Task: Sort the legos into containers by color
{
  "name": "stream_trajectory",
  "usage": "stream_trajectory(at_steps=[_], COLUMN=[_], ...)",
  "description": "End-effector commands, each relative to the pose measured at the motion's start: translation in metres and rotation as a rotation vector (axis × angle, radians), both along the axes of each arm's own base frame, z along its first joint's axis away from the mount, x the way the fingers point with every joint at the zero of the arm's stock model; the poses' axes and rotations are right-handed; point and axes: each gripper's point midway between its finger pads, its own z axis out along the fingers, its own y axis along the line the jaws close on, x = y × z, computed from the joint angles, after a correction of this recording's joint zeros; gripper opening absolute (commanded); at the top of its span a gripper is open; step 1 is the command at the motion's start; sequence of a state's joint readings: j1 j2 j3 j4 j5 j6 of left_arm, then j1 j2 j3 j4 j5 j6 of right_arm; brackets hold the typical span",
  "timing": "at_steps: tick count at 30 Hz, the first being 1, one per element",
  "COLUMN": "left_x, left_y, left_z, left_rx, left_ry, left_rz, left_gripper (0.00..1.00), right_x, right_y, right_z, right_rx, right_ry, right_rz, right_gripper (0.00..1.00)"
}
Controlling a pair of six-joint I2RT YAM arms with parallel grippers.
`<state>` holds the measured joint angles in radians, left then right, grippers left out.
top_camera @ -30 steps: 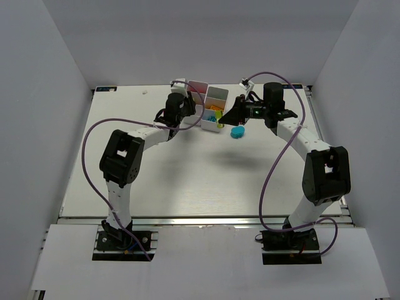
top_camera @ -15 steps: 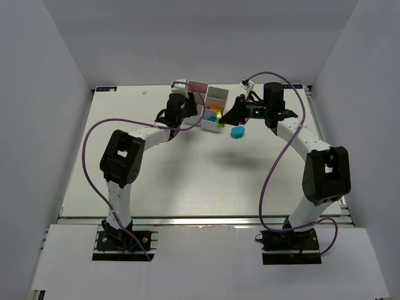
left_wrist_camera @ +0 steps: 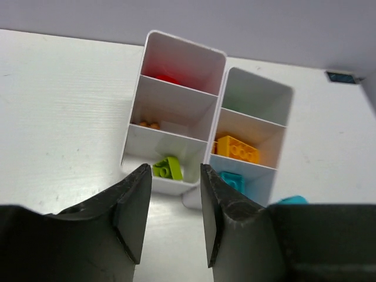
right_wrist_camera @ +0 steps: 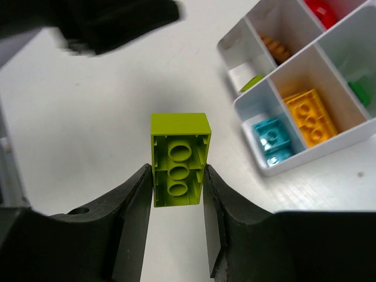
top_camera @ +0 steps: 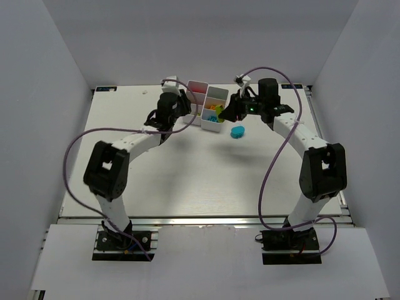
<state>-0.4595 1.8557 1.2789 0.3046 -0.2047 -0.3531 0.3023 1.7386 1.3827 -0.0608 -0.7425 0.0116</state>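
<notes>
I will next move my right gripper left in the top view to release the lime brick over the near bin, which already has that color.
The containers (top_camera: 211, 128) are a white grid of bins at the table's far middle. In the left wrist view these containers (left_wrist_camera: 218, 100) hold a red brick (left_wrist_camera: 167, 77), orange-brown pieces (left_wrist_camera: 148, 124), a lime brick (left_wrist_camera: 168, 168), a yellow brick (left_wrist_camera: 238, 148) and a cyan brick (left_wrist_camera: 232, 179). My right gripper (right_wrist_camera: 176, 170) is shut on a lime brick (right_wrist_camera: 179, 155), studs away from the camera, held in the air beside the containers (right_wrist_camera: 311, 154). My left gripper (left_wrist_camera: 174, 176) hovers just short of the bins, open by a narrow gap and holding nothing.
A cyan round piece (top_camera: 237, 132) lies on the table just right of the bins. A green brick (right_wrist_camera: 359, 91) sits in a far bin. Both arms' purple cables loop over the table. Grey walls close in the table on three sides.
My left arm has drawn back to the left, away from above the bins. My right gripper has carried the lime brick slightly left, closer to the bins.
</notes>
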Motion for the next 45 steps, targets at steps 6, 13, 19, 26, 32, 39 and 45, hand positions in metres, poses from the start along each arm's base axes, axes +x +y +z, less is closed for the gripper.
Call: stream_trajectory(at_steps=[6, 13, 19, 26, 32, 39, 45], left_x=[-0.094, -0.156, -0.184, -0.199, -0.203, -0.203, -0.205], left_y=[0.059, 0.084, 0.101, 0.113, 0.115, 0.116, 0.117], left_z=[0.05, 0.03, 0.029, 0.028, 0.029, 0.029, 0.03], left_rx=[-0.105, -0.193, -0.259, -0.264, -0.274, -0.275, -0.281], left_ry=[0.118, 0.216, 0.195, 0.192, 0.186, 0.192, 0.195], left_rz=[0.063, 0.114, 0.167, 0.195, 0.204, 0.211, 0.214], left_gripper=[0.68, 0.75, 0.85, 0.98, 0.98, 0.98, 0.98], right_x=[0.055, 0.087, 0.099, 0.114, 0.123, 0.127, 0.131], right_y=[0.047, 0.086, 0.114, 0.13, 0.133, 0.128, 0.129], right_z=[0.014, 0.015, 0.007, -0.01, -0.025, -0.043, -0.049], right_rx=[-0.172, -0.176, -0.167, -0.209, -0.251, -0.302, -0.315], right_ry=[-0.385, -0.52, -0.636, -0.673, -0.688, -0.703, -0.71], right_rz=[-0.063, -0.054, 0.003, -0.007, -0.017, -0.02, -0.028], right_gripper=[0.01, 0.02, 0.03, 0.08, 0.1, 0.17, 0.3])
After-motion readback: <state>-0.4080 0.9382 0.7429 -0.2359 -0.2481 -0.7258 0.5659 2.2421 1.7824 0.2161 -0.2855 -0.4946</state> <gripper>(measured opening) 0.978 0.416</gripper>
